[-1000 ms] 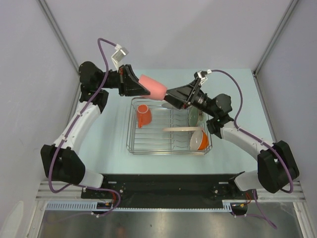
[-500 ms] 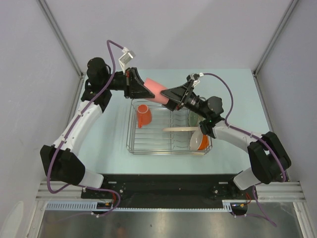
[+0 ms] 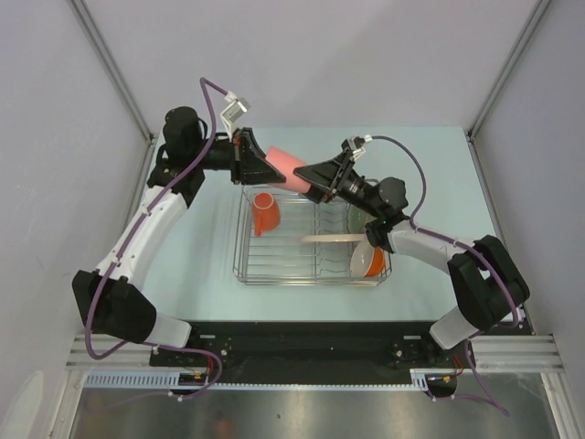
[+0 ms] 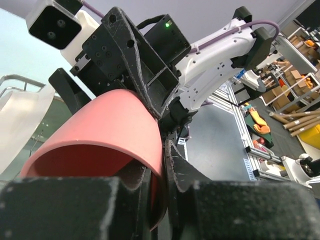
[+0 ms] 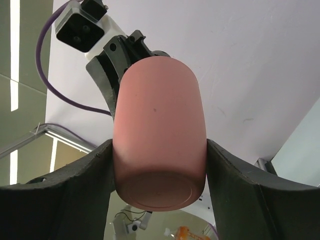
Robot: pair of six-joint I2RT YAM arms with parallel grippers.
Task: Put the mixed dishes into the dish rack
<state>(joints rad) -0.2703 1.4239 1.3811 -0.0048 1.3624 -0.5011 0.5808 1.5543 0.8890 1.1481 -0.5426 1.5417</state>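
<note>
The tumbler [image 3: 284,167] in my right gripper should go back and down next, rim first, and be released, because the wires by the orange mug's handle are empty below and back.
The salmon-pink tumbler [image 3: 284,167] is held in the air above the far edge of the dish rack [image 3: 247,265]. My left gripper [image 3: 253,162] is shut on its rim, one finger inside and one outside [image 4: 162,165]. My right gripper [image 3: 309,179] is closed on its base, a finger touching each side [image 5: 159,150]. The tumbler fills both wrist views [image 4: 100,125] [image 5: 157,110]. In the rack are the orange mug [image 3: 265,212], the cream plate on edge [image 3: 335,239], the green glass bowl [image 3: 357,216] and the orange-outside bowl [image 3: 367,260]. The white grey-rimmed bowl is mostly hidden behind my right gripper.
The chrome rack stands mid-table on the pale blue top [image 3: 192,247]. Both forearms reach over its far edge and meet above it. Grey walls close in the left, right and back. A black rail [image 3: 302,338] runs along the near edge.
My right gripper has moved left and down onto the tumbler's base, its arm stretching out. My left gripper with the tumbler has shifted slightly right and tilted.
</note>
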